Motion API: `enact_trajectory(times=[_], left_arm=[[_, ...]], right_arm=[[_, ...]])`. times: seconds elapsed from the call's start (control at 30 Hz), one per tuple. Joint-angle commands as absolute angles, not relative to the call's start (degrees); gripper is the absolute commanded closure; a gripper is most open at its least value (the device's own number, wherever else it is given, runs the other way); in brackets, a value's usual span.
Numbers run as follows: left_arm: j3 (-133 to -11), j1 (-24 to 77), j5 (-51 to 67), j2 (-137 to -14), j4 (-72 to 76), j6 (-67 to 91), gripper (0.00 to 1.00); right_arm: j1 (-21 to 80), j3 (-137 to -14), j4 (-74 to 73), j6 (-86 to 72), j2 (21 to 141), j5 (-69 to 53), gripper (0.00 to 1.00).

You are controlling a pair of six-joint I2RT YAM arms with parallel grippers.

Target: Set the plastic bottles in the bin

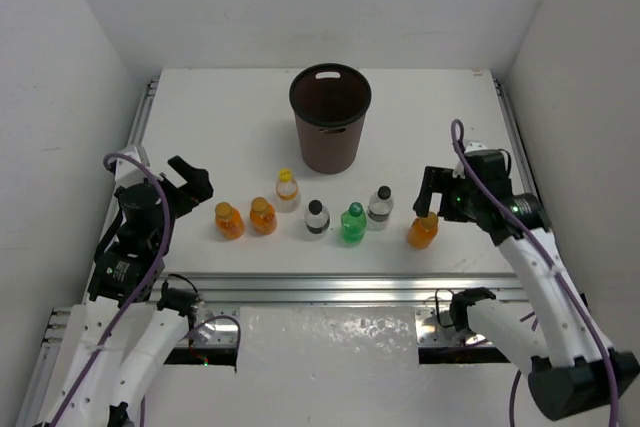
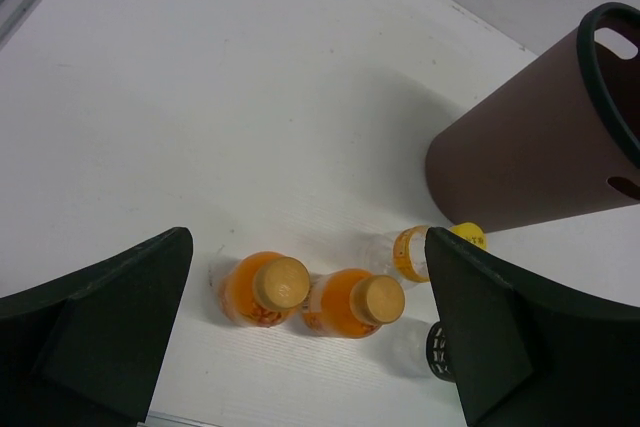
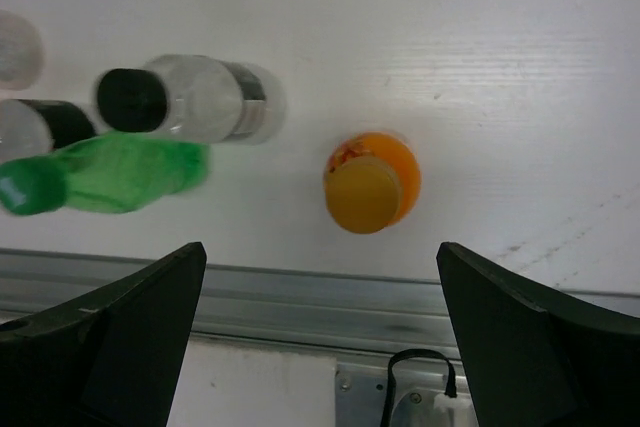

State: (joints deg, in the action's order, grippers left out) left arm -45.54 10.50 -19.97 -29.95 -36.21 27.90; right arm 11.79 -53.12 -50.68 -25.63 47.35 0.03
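My right gripper moves down onto the lone orange bottle's cap (image 1: 428,219) (image 3: 363,195) next and closes around it. The bottle stands upright below the open fingers, clear of its neighbours.
Several small bottles stand in a loose row on the white table (image 1: 220,117): two orange (image 1: 229,220) (image 1: 263,215), a clear one with yellow cap (image 1: 287,190), two clear with dark labels (image 1: 317,217) (image 1: 380,207), a green one (image 1: 352,223), and an orange one (image 1: 422,230). The brown bin (image 1: 330,117) stands upright behind them. My left gripper (image 1: 190,187) is open and empty, left of the two orange bottles (image 2: 265,289) (image 2: 353,302). My right gripper (image 1: 432,199) is open and empty, just above the right orange bottle (image 3: 370,182).
The metal rail (image 1: 330,287) runs along the table's near edge and shows under the right gripper (image 3: 320,257) in the right wrist view. White walls enclose the table on three sides. The bin (image 2: 540,147) looms to the right in the left wrist view.
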Motion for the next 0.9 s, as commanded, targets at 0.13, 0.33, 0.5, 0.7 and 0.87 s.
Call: enact_trajectory(times=[0.13, 0.33, 0.5, 0.7, 0.87], left_arm=[[-46.23, 11.6, -18.9, -29.88, -33.93, 27.51, 0.0], [-46.23, 11.78, -18.63, -30.15, -33.75, 27.33, 0.0], [-46.49, 11.78, -20.81, -30.32, -34.45, 27.68, 0.0], [-47.9, 11.78, -16.46, -30.5, -31.93, 23.31, 0.0], [-53.51, 11.87, 6.64, -38.21, -28.22, 19.61, 0.0]], right_arm=[[13.44, -48.61, -43.33, -27.86, 58.0, 8.61, 0.11], [15.29, -43.42, -37.54, -27.33, 63.98, 10.28, 0.21], [15.38, -41.22, -35.51, -27.07, 65.12, 10.28, 0.39], [15.82, -44.46, -38.92, -25.75, 61.36, 10.98, 0.72], [15.91, -52.8, -47.98, -24.17, 53.45, 10.74, 0.74]])
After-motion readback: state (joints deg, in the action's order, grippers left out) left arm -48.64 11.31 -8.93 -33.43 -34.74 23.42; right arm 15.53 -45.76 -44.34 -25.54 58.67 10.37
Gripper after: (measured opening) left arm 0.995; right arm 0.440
